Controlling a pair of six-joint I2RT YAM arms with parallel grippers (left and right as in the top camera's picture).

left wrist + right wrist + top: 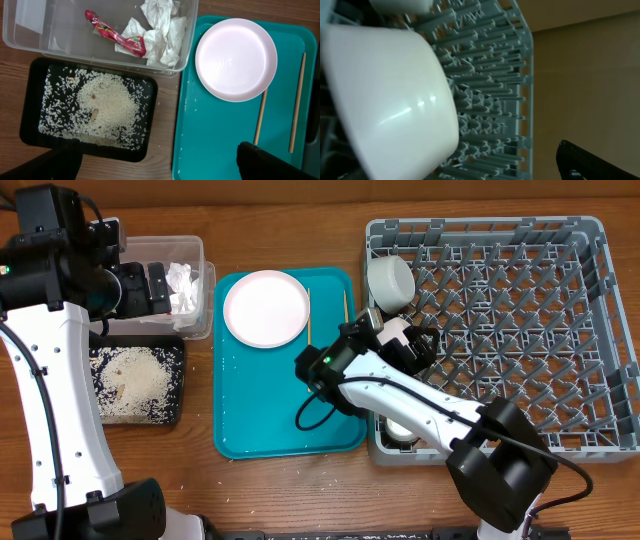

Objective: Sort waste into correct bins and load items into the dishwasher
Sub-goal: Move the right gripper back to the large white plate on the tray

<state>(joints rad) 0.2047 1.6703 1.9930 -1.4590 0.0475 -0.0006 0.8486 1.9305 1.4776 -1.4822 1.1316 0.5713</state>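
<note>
My right gripper needs to swing from the rack (520,310) down onto the pink plate's rim by the chopsticks, since the plate lies to its left in the overhead view.
My left gripper (162,162) hangs open, nothing in it, over the wood between the black tray (30,107) of rice grains (100,107) and the teal tray (215,140). The clear tub (30,30) holds crumpled napkins (160,30) and the red wrapper (117,35). On the teal tray lie the pink plate (236,59) and two chopsticks (260,117). My right gripper (485,160) is open over the left side of the grey dishwasher rack (520,310). A white rounded vessel (390,100), cup or bowl, lies against the pegs, apart from the one visible finger (590,162). A whitish bowl (390,280) rests in the rack's corner.
Another white item (402,430) sits in the rack's near-left corner, partly under my right arm. A few grains are scattered on the teal tray (285,410) and on the table in front of it. The left arm (45,380) runs along the table's left edge.
</note>
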